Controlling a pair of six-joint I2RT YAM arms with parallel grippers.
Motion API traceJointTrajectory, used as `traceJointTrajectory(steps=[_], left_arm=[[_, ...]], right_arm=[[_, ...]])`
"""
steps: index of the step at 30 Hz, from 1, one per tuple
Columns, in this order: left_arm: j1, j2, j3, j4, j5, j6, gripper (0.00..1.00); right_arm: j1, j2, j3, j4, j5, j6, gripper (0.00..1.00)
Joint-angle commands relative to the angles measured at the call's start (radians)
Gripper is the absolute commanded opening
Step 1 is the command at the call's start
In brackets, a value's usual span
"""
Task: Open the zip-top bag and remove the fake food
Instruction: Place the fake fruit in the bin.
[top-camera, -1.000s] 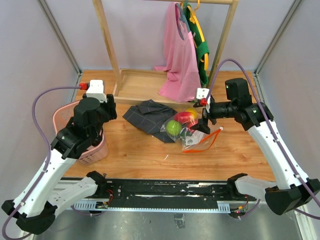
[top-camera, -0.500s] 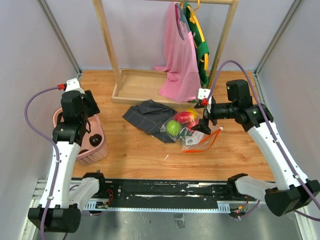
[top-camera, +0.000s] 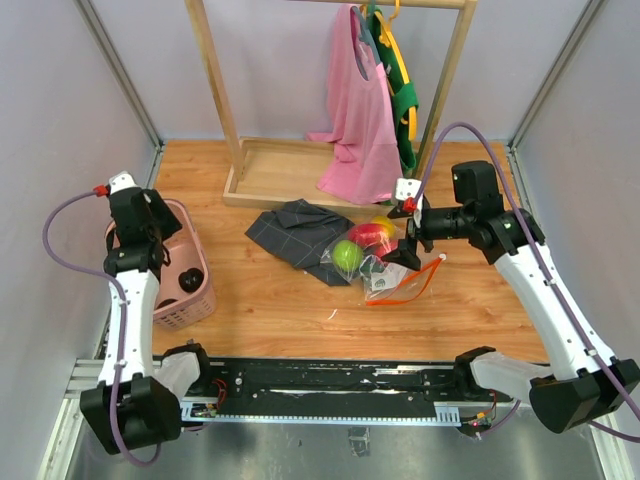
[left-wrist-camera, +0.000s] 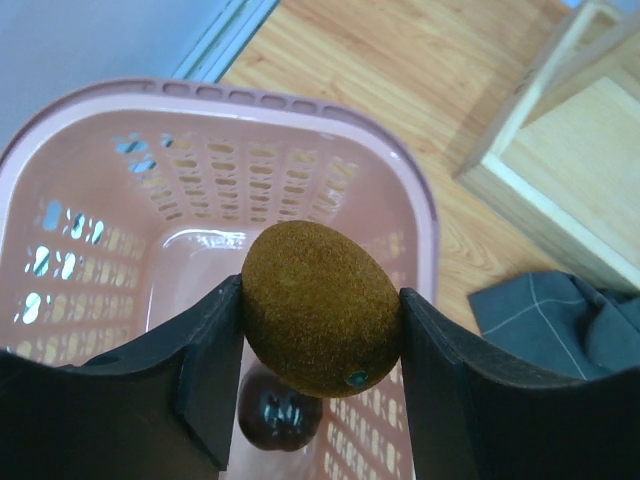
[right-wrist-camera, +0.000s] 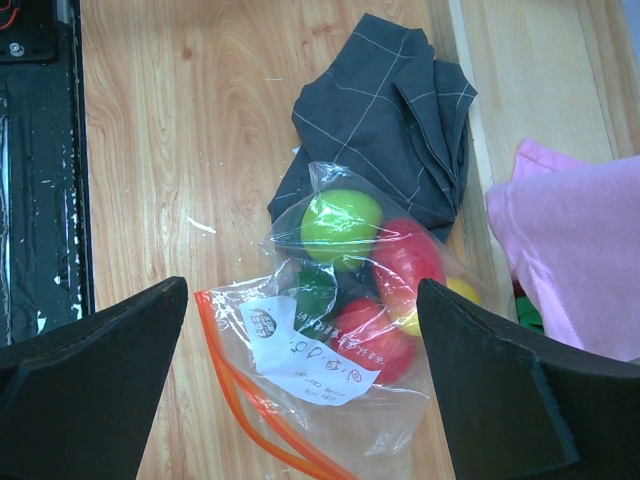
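My left gripper needs to lower into the basket next, over the basket's bottom beside the dark glossy fruit, and let go of the brown fuzzy fruit. The pink basket (left-wrist-camera: 250, 95) already holds removed food.
The zip-top bag (right-wrist-camera: 300, 405) lies on the wooden table with its orange zip strip (right-wrist-camera: 240, 392) gaping. Inside it are fake food pieces: lime green (right-wrist-camera: 340, 225), red (right-wrist-camera: 372, 338), red-yellow (right-wrist-camera: 410, 262) and dark green (right-wrist-camera: 314, 290). My right gripper (right-wrist-camera: 302, 290) hangs open just above the bag (top-camera: 388, 272), holding nothing. My left gripper (left-wrist-camera: 320, 300) is shut on a brown fuzzy fruit (left-wrist-camera: 320, 305) over the pink basket (left-wrist-camera: 250, 95). A dark glossy fruit (left-wrist-camera: 280, 415) lies on the basket floor. In the top view the left gripper (top-camera: 152, 240) is over the basket's far side.
A grey checked cloth (top-camera: 295, 230) lies crumpled just left of the bag. Behind stands a wooden clothes rack (top-camera: 285, 172) with a pink garment (top-camera: 360, 120) hanging low near the right gripper. The pink basket (top-camera: 196, 308) sits at the table's left edge.
My left arm has swung back and left, carrying the brown fruit to a spot over the basket. The right arm and the bag have not moved.
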Motion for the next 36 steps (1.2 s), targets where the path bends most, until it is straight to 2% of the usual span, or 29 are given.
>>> traceJointTrajectory(steps=[1, 9, 14, 18, 20, 23, 27, 32, 36], left_arm=[[0.037, 0.054, -0.025, 0.084, -0.006, -0.061, 0.0], [0.042, 0.166, -0.052, 0.19, -0.051, -0.116, 0.07], [0.042, 0.231, -0.055, 0.202, -0.06, -0.155, 0.19], [0.044, 0.252, -0.073, 0.208, -0.064, -0.179, 0.38], [0.045, 0.251, -0.087, 0.212, -0.07, -0.186, 0.52], [0.049, 0.24, -0.104, 0.217, -0.094, -0.197, 0.8], [0.051, 0.223, -0.107, 0.217, -0.096, -0.199, 0.99], [0.05, 0.197, -0.093, 0.202, -0.07, -0.198, 0.99], [0.051, 0.142, -0.068, 0.166, 0.012, -0.181, 0.99]], right_arm=[[-0.028, -0.023, -0.027, 0.019, -0.039, 0.007, 0.98], [-0.028, -0.037, -0.054, 0.033, -0.064, 0.005, 0.98], [-0.029, -0.056, -0.062, 0.034, -0.066, 0.002, 0.98], [-0.031, -0.063, -0.068, 0.033, -0.066, 0.0, 0.98], [-0.032, -0.067, -0.069, 0.034, -0.067, 0.0, 0.98], [-0.035, -0.07, -0.072, 0.033, -0.069, 0.002, 0.98], [-0.04, -0.077, -0.077, 0.033, -0.075, 0.002, 0.98], [-0.048, -0.085, -0.088, 0.035, -0.081, 0.004, 0.98], [-0.059, -0.091, -0.102, 0.032, -0.096, 0.004, 0.98]])
